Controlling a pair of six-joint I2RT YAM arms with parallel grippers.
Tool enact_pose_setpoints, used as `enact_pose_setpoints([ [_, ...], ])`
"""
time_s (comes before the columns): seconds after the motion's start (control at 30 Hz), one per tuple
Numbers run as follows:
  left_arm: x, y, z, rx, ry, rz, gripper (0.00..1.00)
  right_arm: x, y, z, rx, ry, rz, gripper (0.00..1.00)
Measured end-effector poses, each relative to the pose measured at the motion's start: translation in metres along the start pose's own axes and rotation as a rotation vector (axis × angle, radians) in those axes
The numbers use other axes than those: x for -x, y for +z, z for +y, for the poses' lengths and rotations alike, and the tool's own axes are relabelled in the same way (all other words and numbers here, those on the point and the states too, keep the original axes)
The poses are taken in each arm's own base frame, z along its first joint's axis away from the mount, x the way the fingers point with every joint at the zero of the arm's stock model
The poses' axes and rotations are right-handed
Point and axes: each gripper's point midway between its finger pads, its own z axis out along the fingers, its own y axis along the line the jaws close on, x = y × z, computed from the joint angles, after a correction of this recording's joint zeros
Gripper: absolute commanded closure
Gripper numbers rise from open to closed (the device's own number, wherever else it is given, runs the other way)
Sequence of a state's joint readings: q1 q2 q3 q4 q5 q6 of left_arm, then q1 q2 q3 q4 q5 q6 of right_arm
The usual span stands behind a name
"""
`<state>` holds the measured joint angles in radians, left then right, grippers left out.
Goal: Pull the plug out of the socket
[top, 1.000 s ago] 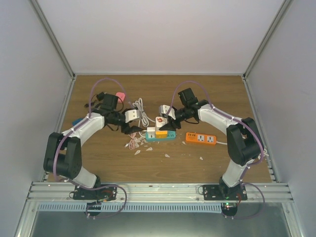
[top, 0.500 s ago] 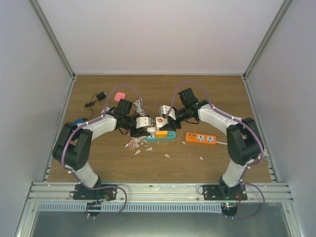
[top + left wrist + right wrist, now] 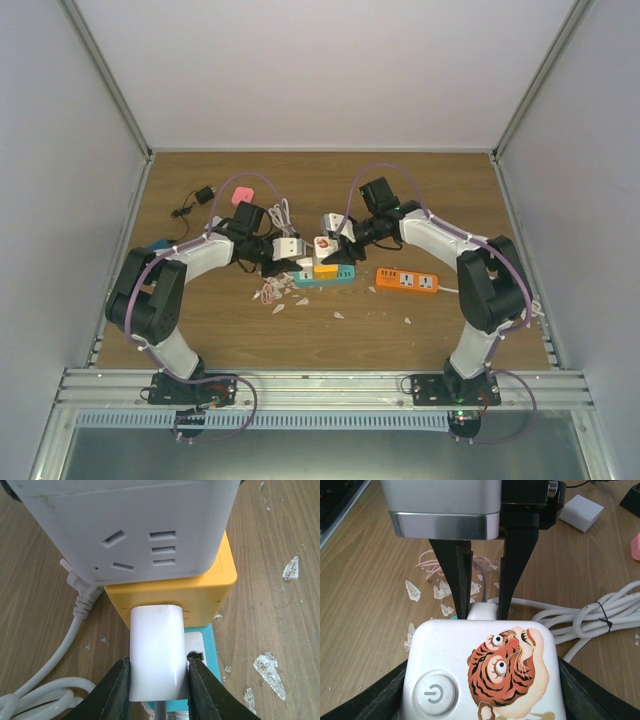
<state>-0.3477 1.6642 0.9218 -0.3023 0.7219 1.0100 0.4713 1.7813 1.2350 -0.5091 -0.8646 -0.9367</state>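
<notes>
My left gripper should next pull the plug to the left in the top view, lower it onto bare wood and let go of it there, because that patch of wood is clear of scraps.
A white plug point(image 3: 159, 652) sits in the side of a yellow socket block point(image 3: 200, 587), which stands on a teal power strip point(image 3: 207, 650). A white cube socket point(image 3: 130, 530) with a tiger picture on top point(image 3: 485, 670) sits on the yellow block. My left gripper point(image 3: 159, 664) is shut on the plug, one black finger on each side. My right gripper point(image 3: 482, 680) is shut on the tiger cube from the opposite side. In the top view the left gripper point(image 3: 297, 262) and right gripper point(image 3: 327, 247) meet at the stack in the table's middle.
An orange power strip point(image 3: 407, 281) lies right of the stack. A coiled white cable point(image 3: 287, 215), a pink object point(image 3: 242, 196) and a black adapter point(image 3: 204, 194) lie behind. White scraps point(image 3: 270, 292) litter the wood in front. A loose white cube point(image 3: 581, 512) shows beyond the left gripper.
My left arm has swung right from beside the cable to the stack, and its fingers now clasp the plug. The right arm has stayed on the tiger cube.
</notes>
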Motion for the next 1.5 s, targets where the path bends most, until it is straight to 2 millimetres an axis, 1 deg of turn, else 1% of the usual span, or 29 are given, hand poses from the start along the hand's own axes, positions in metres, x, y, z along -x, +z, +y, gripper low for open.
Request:
enact_pose_setpoints([
  [0.53,-0.011,-0.013,0.001,-0.013,0.031,-0.022,0.91,0.004,0.007,-0.002,0.019,-0.007,-0.016,0.99],
  [0.77,-0.016,-0.026,0.002,-0.009,0.030,-0.028,0.91,0.008,0.010,-0.003,0.018,-0.024,-0.029,0.99],
  [0.8,-0.023,-0.032,0.002,0.001,0.017,0.001,0.91,0.006,0.008,-0.004,0.016,-0.013,-0.020,0.99],
  [0.93,-0.055,-0.060,0.015,0.075,-0.048,0.081,0.91,0.001,0.004,-0.005,0.014,0.014,-0.018,0.99],
  [1.17,-0.066,-0.069,0.002,0.043,-0.065,0.117,0.91,0.001,0.004,-0.005,0.014,0.015,-0.017,0.99],
  [1.23,-0.075,-0.079,0.002,0.054,-0.084,0.129,0.91,0.002,0.004,-0.005,0.013,0.015,-0.016,0.99],
  [1.33,-0.096,-0.101,0.005,0.099,-0.128,0.158,0.90,0.001,0.004,-0.005,0.014,0.015,-0.016,0.99],
  [1.5,-0.129,-0.130,0.000,0.152,-0.180,0.217,0.90,0.001,0.004,-0.005,0.014,0.016,-0.015,1.00],
])
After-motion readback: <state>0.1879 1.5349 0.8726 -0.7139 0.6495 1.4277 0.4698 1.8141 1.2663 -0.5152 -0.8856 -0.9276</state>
